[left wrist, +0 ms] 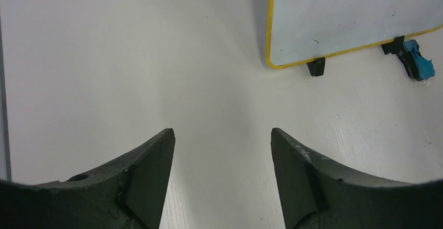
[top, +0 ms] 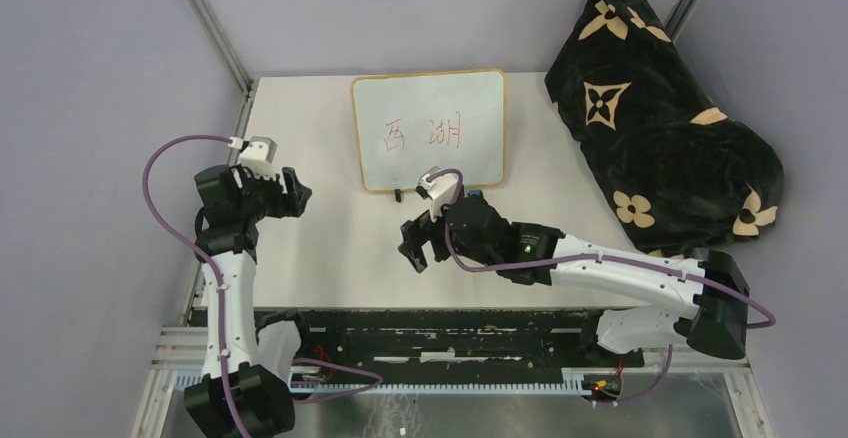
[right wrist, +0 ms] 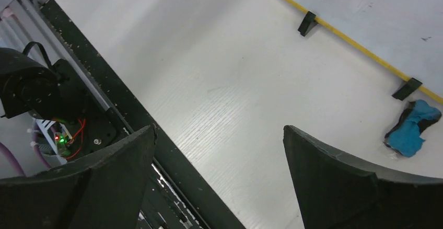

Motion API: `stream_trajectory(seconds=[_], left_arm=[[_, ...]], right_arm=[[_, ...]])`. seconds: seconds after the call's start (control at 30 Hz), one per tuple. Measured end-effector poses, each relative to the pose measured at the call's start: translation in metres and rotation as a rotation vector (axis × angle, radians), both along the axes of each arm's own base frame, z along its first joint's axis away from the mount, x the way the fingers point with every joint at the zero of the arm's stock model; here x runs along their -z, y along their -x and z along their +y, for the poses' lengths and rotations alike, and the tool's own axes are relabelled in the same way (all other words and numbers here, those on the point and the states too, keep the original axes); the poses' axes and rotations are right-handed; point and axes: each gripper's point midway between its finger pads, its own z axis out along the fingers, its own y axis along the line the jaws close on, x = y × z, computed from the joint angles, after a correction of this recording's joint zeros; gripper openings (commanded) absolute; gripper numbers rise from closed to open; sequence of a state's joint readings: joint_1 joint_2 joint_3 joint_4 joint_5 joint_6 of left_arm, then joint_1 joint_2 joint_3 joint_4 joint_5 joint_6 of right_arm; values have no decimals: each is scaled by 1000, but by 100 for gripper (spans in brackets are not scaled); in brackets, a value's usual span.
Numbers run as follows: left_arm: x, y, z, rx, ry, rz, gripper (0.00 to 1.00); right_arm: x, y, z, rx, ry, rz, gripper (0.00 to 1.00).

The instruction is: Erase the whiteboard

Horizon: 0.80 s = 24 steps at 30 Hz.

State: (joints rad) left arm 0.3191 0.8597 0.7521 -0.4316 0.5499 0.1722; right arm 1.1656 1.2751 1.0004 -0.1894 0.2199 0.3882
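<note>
The cloth lies below my right gripper, to its right in the top view. So the gripper turns and descends outward onto the cloth's near end clear of the board [right wrist: 405,141] next.
The whiteboard [top: 428,128] stands at the back middle of the table, yellow-framed, with red handwritten characters on it; its corner also shows in the left wrist view [left wrist: 355,14] and the right wrist view [right wrist: 376,14]. A small blue crumpled cloth [right wrist: 411,128] lies just in front of the board's near right foot [left wrist: 419,59]. My left gripper [top: 295,190] hovers open over bare table left of the board, nothing between its fingers. My right gripper [top: 420,243] is open in front of the board, also holding nothing.
A black blanket with tan flower patterns [top: 660,118] is heaped at the back right. A black rail [top: 430,330] runs along the table's near edge, with wiring below it. Grey walls enclose the left and right sides.
</note>
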Motion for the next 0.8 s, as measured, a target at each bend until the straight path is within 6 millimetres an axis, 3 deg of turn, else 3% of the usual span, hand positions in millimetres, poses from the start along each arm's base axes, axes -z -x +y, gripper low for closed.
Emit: stream_trajectory(seconds=[0.3, 0.57, 0.67, 0.73, 0.8], left_arm=[[3, -1, 0, 0, 3, 9, 74], [4, 0, 0, 1, 5, 13, 74], [4, 0, 0, 2, 5, 13, 74], [4, 0, -1, 4, 7, 13, 74], [5, 0, -1, 6, 8, 14, 74]], right_arm=[[-2, -18, -29, 127, 67, -76, 100], [9, -40, -67, 282, 281, -108, 97], [11, -70, -86, 367, 347, -25, 94], [20, -102, -115, 469, 372, 52, 93], [33, -119, -148, 557, 414, 113, 93]])
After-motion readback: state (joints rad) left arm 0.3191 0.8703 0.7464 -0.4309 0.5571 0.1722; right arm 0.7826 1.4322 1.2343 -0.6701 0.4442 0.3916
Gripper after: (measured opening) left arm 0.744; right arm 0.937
